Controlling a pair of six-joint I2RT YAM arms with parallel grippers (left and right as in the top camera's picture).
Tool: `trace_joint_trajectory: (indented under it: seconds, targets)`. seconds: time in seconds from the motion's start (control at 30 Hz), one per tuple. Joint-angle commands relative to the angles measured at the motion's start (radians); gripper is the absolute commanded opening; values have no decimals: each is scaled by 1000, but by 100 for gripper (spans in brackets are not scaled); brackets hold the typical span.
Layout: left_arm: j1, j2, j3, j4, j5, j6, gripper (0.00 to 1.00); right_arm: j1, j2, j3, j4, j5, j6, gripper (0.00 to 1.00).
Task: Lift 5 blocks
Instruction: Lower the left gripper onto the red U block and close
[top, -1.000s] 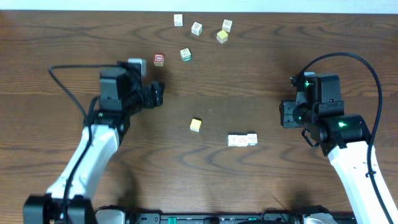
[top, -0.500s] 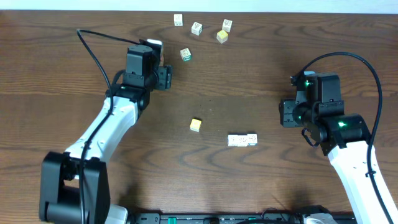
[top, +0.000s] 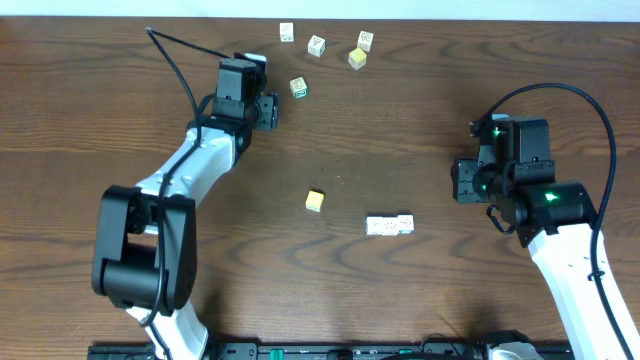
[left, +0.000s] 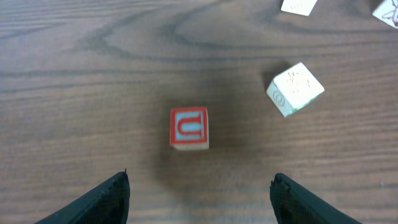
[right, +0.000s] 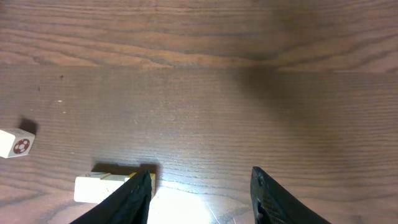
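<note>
The left gripper will next move down with open fingers around the red-bordered block (left: 189, 129) and close on its sides, because the block is already lined up with the gap between the fingers.
A red-bordered block (left: 189, 129) with a red U on a pale blue face lies flat on the wood, just ahead of my left gripper (left: 200, 186) and centred between its open fingers, untouched. From overhead the left gripper (top: 262, 108) hides this block. A yellow-orange block (top: 315, 200) sits mid-table. A short row of whitish blocks (top: 390, 225) lies right of it, and the row (right: 102, 186) shows beside the left finger of my right gripper (right: 202, 186). That gripper is open with only bare wood between its fingers, and it hovers at the right (top: 462, 182).
A green-bordered cube (top: 298, 88) lies close beside the red-bordered block, up and right of it (left: 295, 89). At the back edge are several whitish cubes (top: 316, 45) and a paler yellow cube (top: 357, 58). The mid-table block has a red mark (right: 15, 143) on one side.
My left arm has swung from the left side toward the back of the table and now covers the red-bordered block from overhead. The right arm and all blocks have stayed put.
</note>
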Motion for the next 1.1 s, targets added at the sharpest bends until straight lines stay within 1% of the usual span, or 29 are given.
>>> trace_joint_trajectory:
  seconds: [0.0,0.2,0.3,0.53,0.8,1.07]
  targets:
    - [11,31,70,-1,-13,14,73,-14,3,19,0,0,0,49]
    - [21,77,83,-1,-12,14,72,-14,3,19,4,0,0,48]
    - [24,102,83,-1,-12,14,70,-14,6,19,5,0,0,49]
    - [24,138,83,-3,-11,13,70,-14,20,18,6,1,0,48]
    - [24,151,83,36,-8,13,65,-14,28,18,9,0,0,47]
    - [24,196,83,77,-7,13,64,-14,28,18,8,10,0,47]
